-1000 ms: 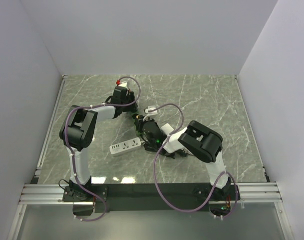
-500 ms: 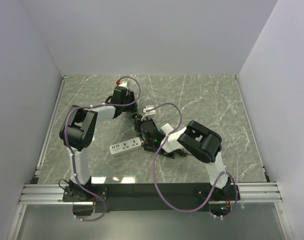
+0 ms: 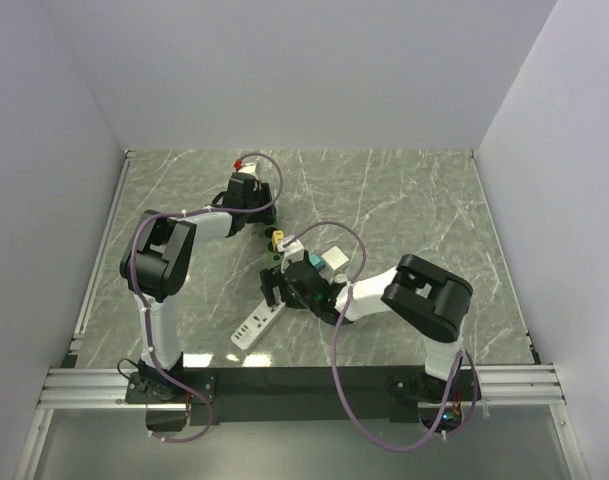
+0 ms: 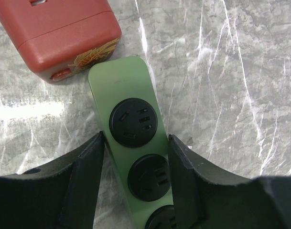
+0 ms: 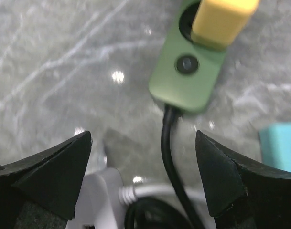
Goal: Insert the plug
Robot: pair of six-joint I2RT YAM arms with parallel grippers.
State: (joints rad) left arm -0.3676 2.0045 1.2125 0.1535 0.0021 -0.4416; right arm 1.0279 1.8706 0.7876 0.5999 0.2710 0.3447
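Observation:
My right gripper is open and will next move sideways off the black cable [image 5: 167,152] and onto the teal block [image 5: 282,145], because the block is to its right in the top view.
A yellow plug [image 5: 221,19] sits in the end socket of the green power strip [image 5: 183,81]; in the top view the plug [image 3: 277,238] shows just beyond my right gripper [image 3: 276,287]. That gripper [image 5: 143,143] is open and a short way back from the strip, holding nothing. The strip's black cable [image 5: 167,152] runs between its fingers. At the strip's far end [image 4: 121,81], my left gripper [image 4: 135,183] is shut on the strip's sides, over its round black sockets.
A red box [image 4: 64,33] touches the strip's far tip. A white plug [image 5: 95,200] with a white cable lies under my right gripper. The white power strip [image 3: 259,325] lies near the front. A teal block [image 5: 281,143] sits to the right.
My right gripper has opened and pulled back toward the front, uncovering the yellow plug in the green strip. The white power strip has swung and slid nearer the front. The left arm has not moved.

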